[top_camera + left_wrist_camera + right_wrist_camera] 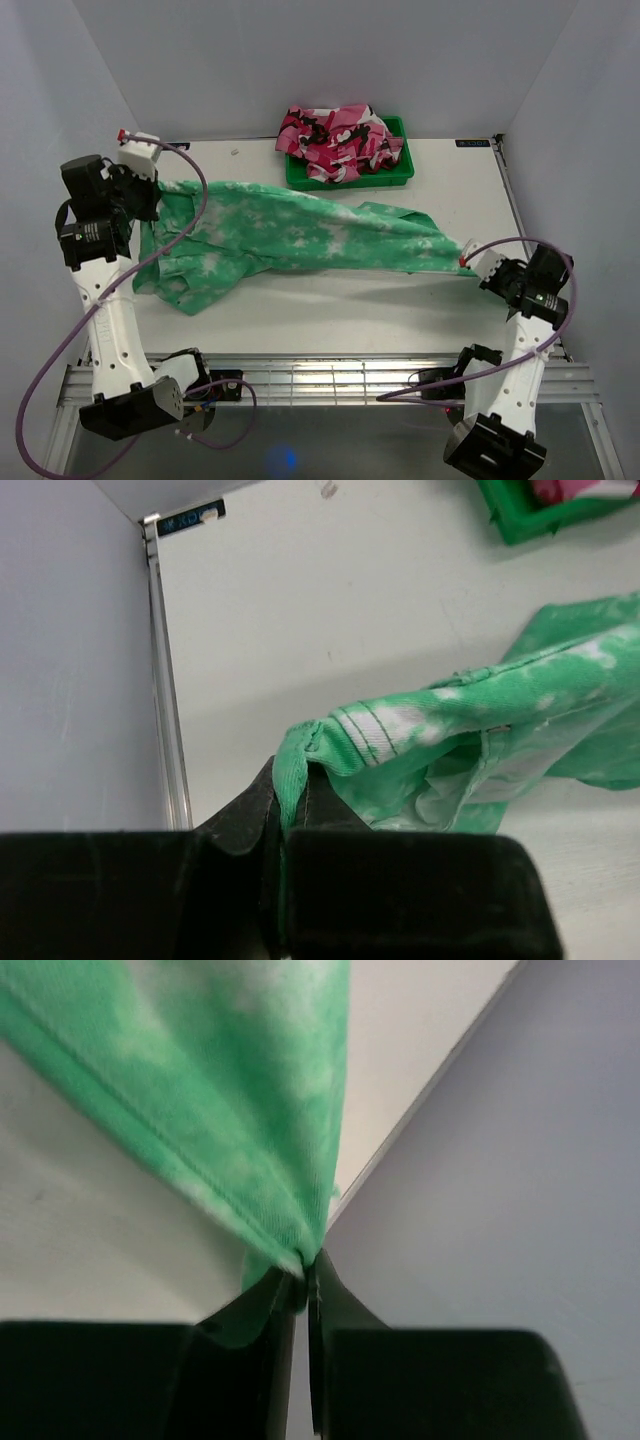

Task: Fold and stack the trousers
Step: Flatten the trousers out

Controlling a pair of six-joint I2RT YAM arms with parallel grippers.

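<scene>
My left gripper draws back and down toward the metal bar next and releases the waistband while still above the tabletop [182, 331], since the trousers' waist part sags in folds.
The green tie-dye trousers [290, 240] are stretched across the white table from left to right. My left gripper [150, 195] is shut on the waistband end at the left; in the left wrist view the green band [292, 770] runs down between the shut fingers of the left gripper [290, 780]. My right gripper [478, 268] is shut on the leg end at the right; in the right wrist view the cloth [220, 1100] narrows into the pinch of the right gripper [303, 1268]. The waist part sags in folds onto the table near the left arm.
A green bin [400, 172] holding pink, white and black patterned cloth [340, 140] stands at the back of the table, also partly seen in the left wrist view [540, 515]. Grey walls enclose the table on the left, back and right. A metal rail [330, 375] runs along the front.
</scene>
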